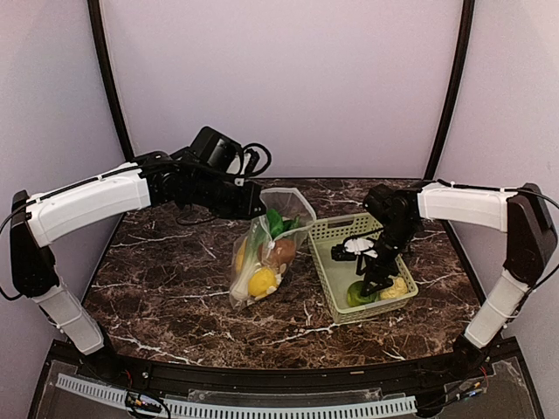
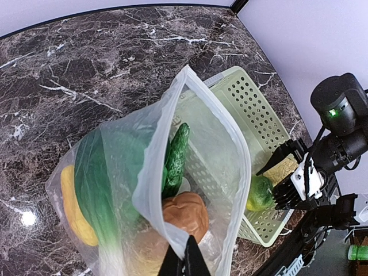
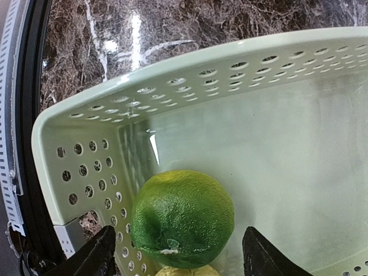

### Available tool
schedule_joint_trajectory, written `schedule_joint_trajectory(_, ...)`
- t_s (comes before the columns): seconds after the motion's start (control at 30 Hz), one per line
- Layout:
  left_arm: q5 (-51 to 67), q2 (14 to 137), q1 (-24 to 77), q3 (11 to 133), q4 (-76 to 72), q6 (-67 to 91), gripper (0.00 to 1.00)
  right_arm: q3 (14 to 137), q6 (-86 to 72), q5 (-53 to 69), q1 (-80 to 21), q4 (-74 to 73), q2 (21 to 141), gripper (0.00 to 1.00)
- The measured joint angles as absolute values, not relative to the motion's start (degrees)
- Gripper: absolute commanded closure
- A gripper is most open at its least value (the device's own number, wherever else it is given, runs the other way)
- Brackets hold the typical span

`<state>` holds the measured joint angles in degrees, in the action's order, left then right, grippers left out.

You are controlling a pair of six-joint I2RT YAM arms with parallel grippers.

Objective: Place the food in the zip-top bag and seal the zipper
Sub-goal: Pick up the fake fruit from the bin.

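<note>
My right gripper sinks slightly into the basket's near corner next and closes on the fruit's sides, since the green round fruit (image 3: pixel 183 218) already sits between my open fingers.
The zip-top bag (image 1: pixel 266 253) lies on the table with its mouth lifted. My left gripper (image 2: pixel 185 265) is shut on the bag's mouth edge (image 2: pixel 172 230) and holds it open. Inside the bag (image 2: pixel 218 155) I see a brown fruit (image 2: pixel 185 213), a dark green bumpy piece (image 2: pixel 176 156), a leek (image 2: pixel 95 184) and a yellow piece (image 2: pixel 75 207). My right gripper (image 3: pixel 178 256) is open, its fingers either side of a green round fruit (image 3: pixel 183 218) in the near corner of the light green basket (image 3: pixel 86 115). A pale yellow bumpy piece (image 1: pixel 397 286) lies beside that fruit (image 1: pixel 358 295).
The basket (image 1: pixel 332 229) stands right of the bag, almost touching it. The table's front edge and a ribbed white strip (image 1: pixel 262 406) run along the near side. Curtain walls close off the back and sides.
</note>
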<state>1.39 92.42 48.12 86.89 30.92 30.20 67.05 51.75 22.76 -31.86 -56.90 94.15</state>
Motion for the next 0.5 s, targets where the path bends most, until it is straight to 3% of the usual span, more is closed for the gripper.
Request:
schedule_joint_trajectory(0.3, 1.28, 92.23, 48.12, 86.26, 30.28, 30.20, 0.99, 66.37, 51.64, 21.96, -31.86, -56.62, 98.04, 0.20)
schedule_joint_trajectory(0.5, 1.28, 92.20, 48.12, 85.97, 29.98, 30.22, 0.99, 65.39, 51.29, 20.27, -31.86, -55.68, 99.31, 0.27)
